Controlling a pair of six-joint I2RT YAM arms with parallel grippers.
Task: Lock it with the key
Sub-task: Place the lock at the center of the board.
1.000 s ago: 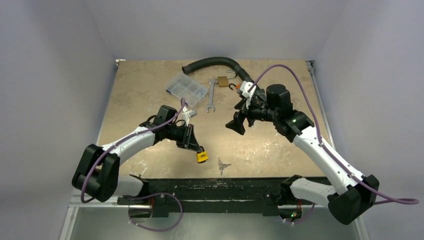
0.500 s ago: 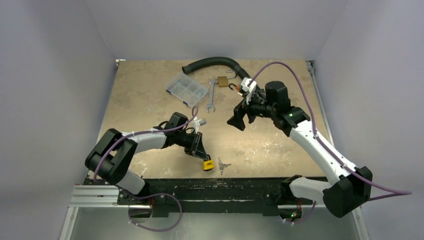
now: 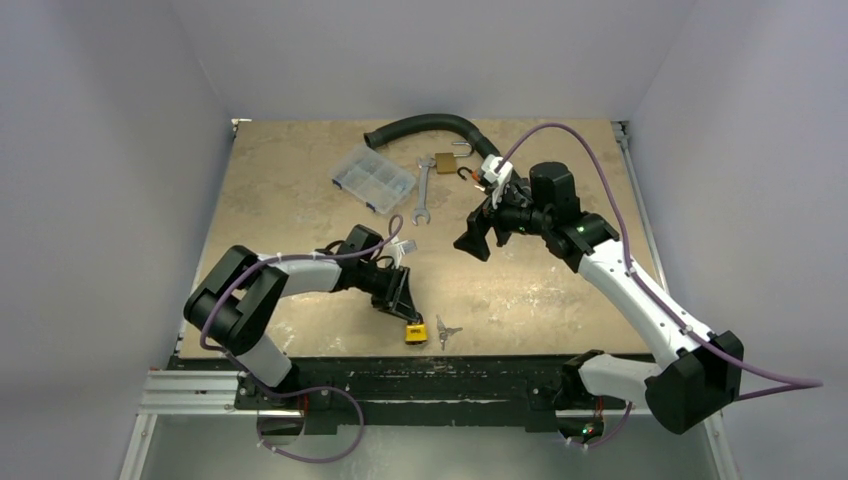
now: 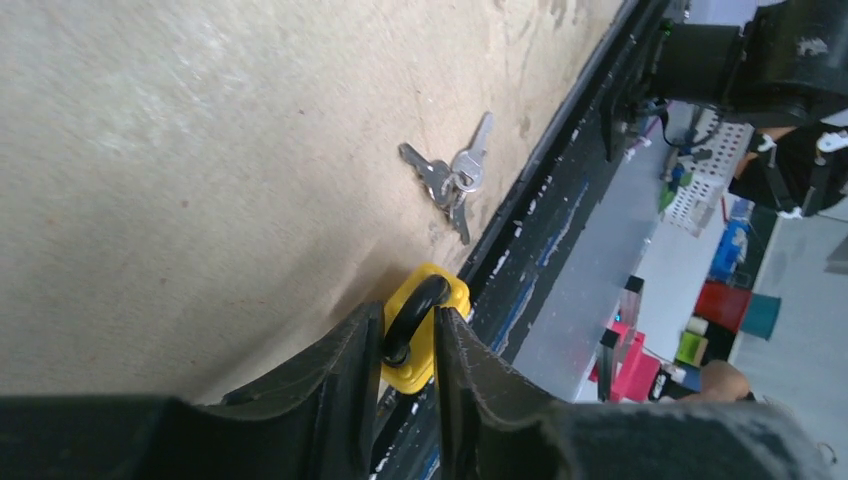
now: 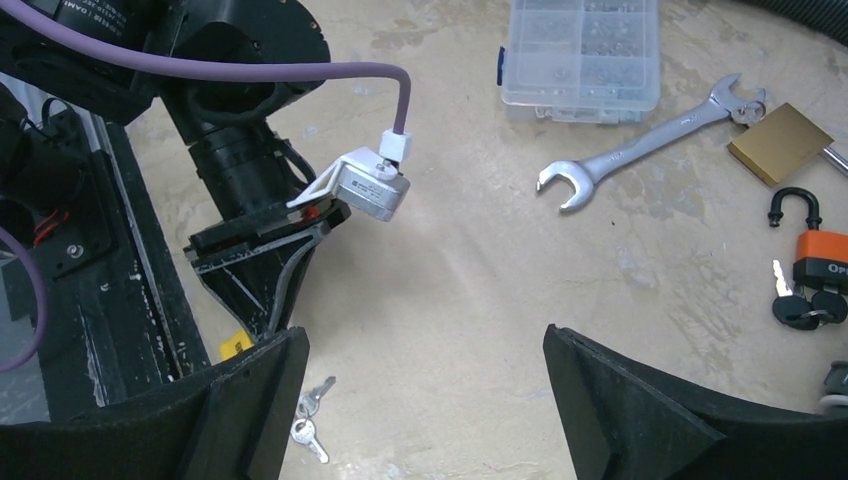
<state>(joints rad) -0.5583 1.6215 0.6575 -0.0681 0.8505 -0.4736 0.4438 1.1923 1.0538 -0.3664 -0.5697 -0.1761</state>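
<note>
The orange padlock (image 3: 475,177) (image 5: 822,258) has its shackle open, so my right gripper should reach outward and down to it next and close across its body.
My left gripper (image 3: 404,315) is opening around the black shackle of a yellow padlock (image 3: 415,332) and letting go of it at the table's near edge. A small bunch of silver keys (image 3: 445,330) lies on the table just right of it, above it in the left wrist view (image 4: 452,180) and to its lower right in the right wrist view (image 5: 308,420). My right gripper (image 3: 474,243) is open and empty, raised over the table's middle, well apart from the keys.
A clear compartment box (image 3: 373,178), a spanner (image 3: 421,190), a brass padlock (image 3: 446,163), an orange padlock with keys (image 5: 812,278) and a black hose (image 3: 425,124) lie at the back. The black front rail (image 3: 430,375) runs along the near edge.
My left gripper has carried the yellow padlock right and toward the near edge, close to the keys. My right gripper sank slightly and then held still.
</note>
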